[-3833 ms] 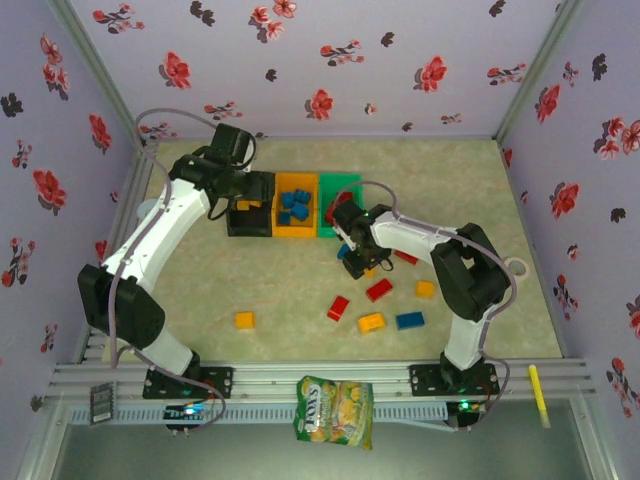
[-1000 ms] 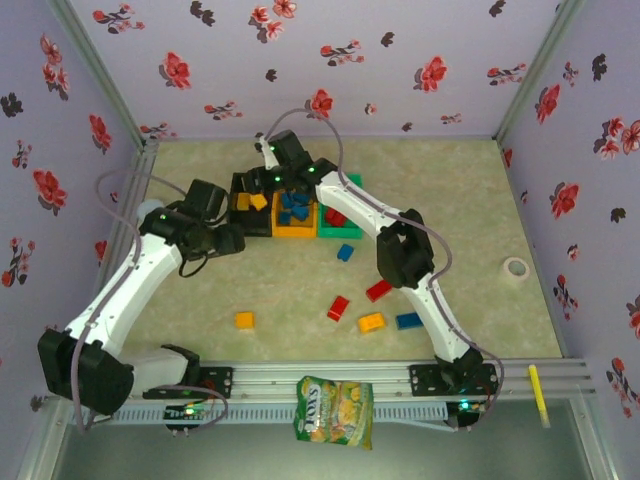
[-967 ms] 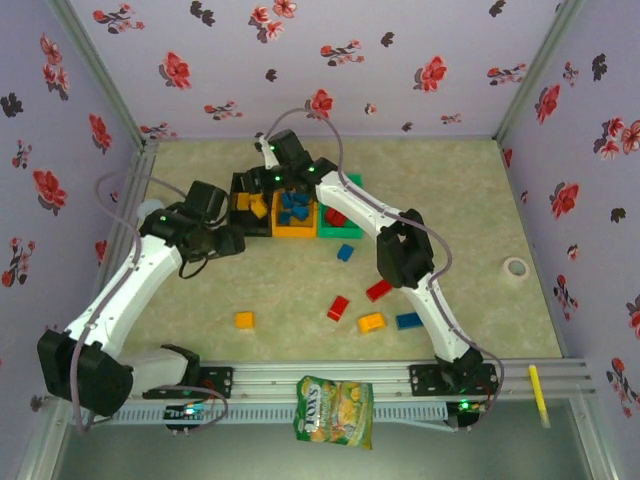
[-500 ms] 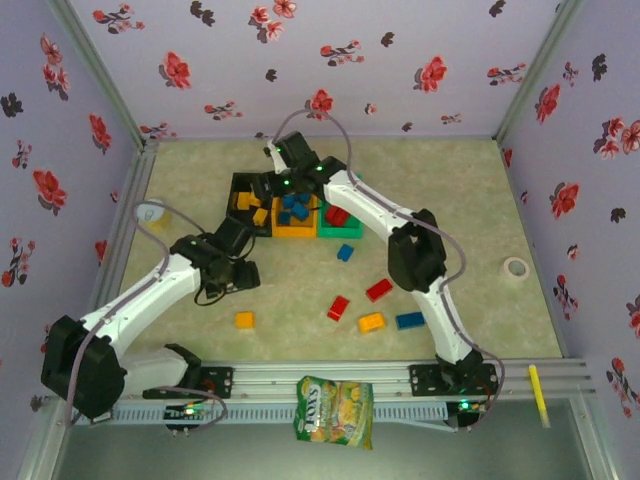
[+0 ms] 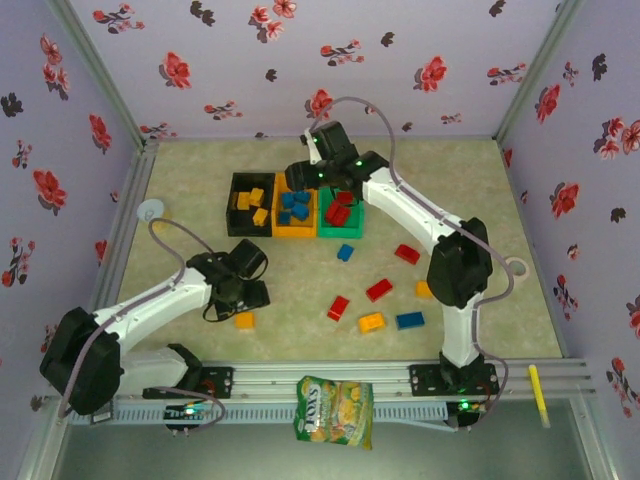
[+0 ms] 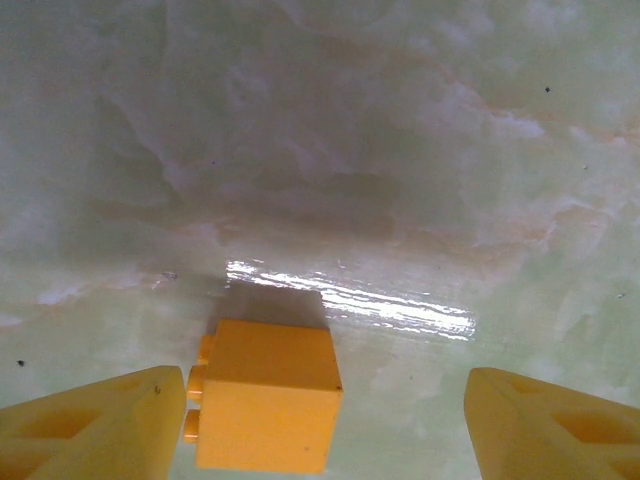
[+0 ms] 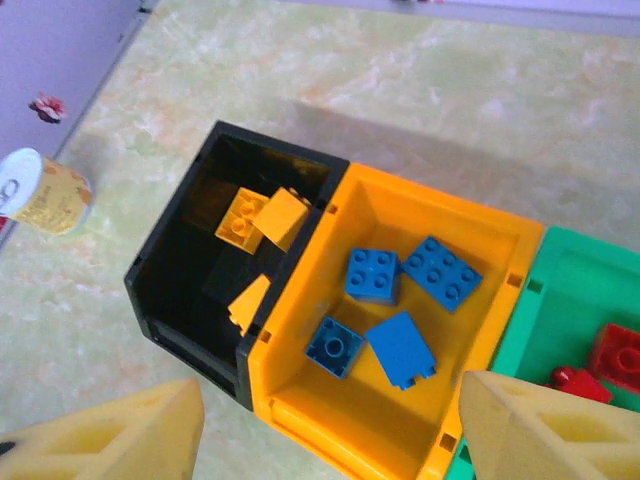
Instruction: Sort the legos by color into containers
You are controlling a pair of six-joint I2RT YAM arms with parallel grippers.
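Observation:
My left gripper needs to go down and back toward my base onto the yellow lego (image 5: 244, 320) (image 6: 268, 396) before it closes. The lego still lies lower than its open fingers and nearer to my base.
A yellow lego (image 6: 265, 395) lies on the table lower than my left gripper's (image 6: 325, 430) open fingers and nearer to my base, more toward the left finger's side. From above, the left gripper (image 5: 243, 306) hangs just beyond that yellow lego (image 5: 244, 320). My right gripper (image 7: 325, 440) is open and holds nothing above the containers. The black container (image 7: 185, 335) holds yellow legos (image 7: 262, 216). Several blue legos (image 7: 400, 345) lie in the orange container (image 7: 330, 430), and red ones (image 7: 620, 355) in the green container (image 7: 580, 290). From above, the right gripper (image 5: 318, 186) hovers over the orange container (image 5: 296, 232).
Loose legos lie on the table: blue (image 5: 345, 252), red (image 5: 407, 253), red (image 5: 379, 289), red (image 5: 338, 307), yellow (image 5: 371, 322), blue (image 5: 409, 320), yellow, yellow (image 5: 424, 289). A can (image 5: 150, 210) stands left of the bins. A tape roll (image 5: 515, 267) lies at the right, a snack bag (image 5: 335, 410) at the front rail.
My left arm has swung from beside the black bin toward the near side and come down close to the yellow lego. My right gripper has risen from low over the table to above the orange bin and opened wider.

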